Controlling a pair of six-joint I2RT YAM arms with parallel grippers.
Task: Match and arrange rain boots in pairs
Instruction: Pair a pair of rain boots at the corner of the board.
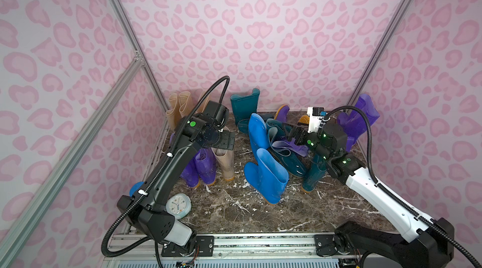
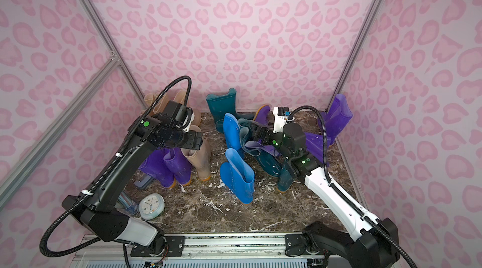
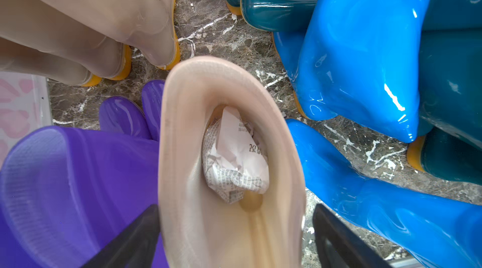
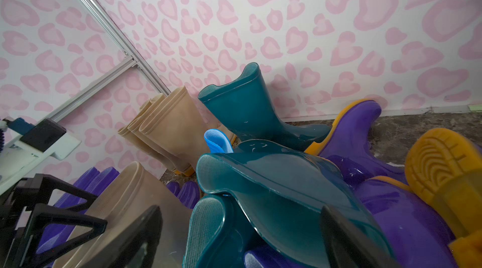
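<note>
Next, my left gripper needs to ease its fingers slightly down and pinch both sides of the beige boot's cuff (image 1: pixel 221 152) (image 3: pixel 233 245) together, as the cuff already stands between the open fingers.
Rain boots crowd the marble floor. In both top views my left gripper (image 1: pixel 224 144) (image 2: pixel 195 143) hangs open over an upright beige boot (image 1: pixel 224 165). The left wrist view shows its jaws (image 3: pixel 234 240) straddling that boot's rim (image 3: pixel 229 84), with crumpled paper (image 3: pixel 234 154) inside. Beside it stand two purple boots (image 1: pixel 202 167). More beige boots (image 1: pixel 180 107) lean at the back left. My right gripper (image 1: pixel 293 133) (image 4: pixel 240 240) is open around the folded shafts of teal boots (image 4: pixel 273 183) in the middle heap. Two blue boots (image 1: pixel 268 175) stand in front of the heap.
A round clock (image 1: pixel 178 205) and a blue-lidded cylinder (image 1: pixel 137 188) lie at the front left beside the left arm. A teal boot (image 1: pixel 243 107) stands at the back wall, and purple boots (image 1: pixel 362 115) lean in the back right corner. Patterned walls enclose three sides.
</note>
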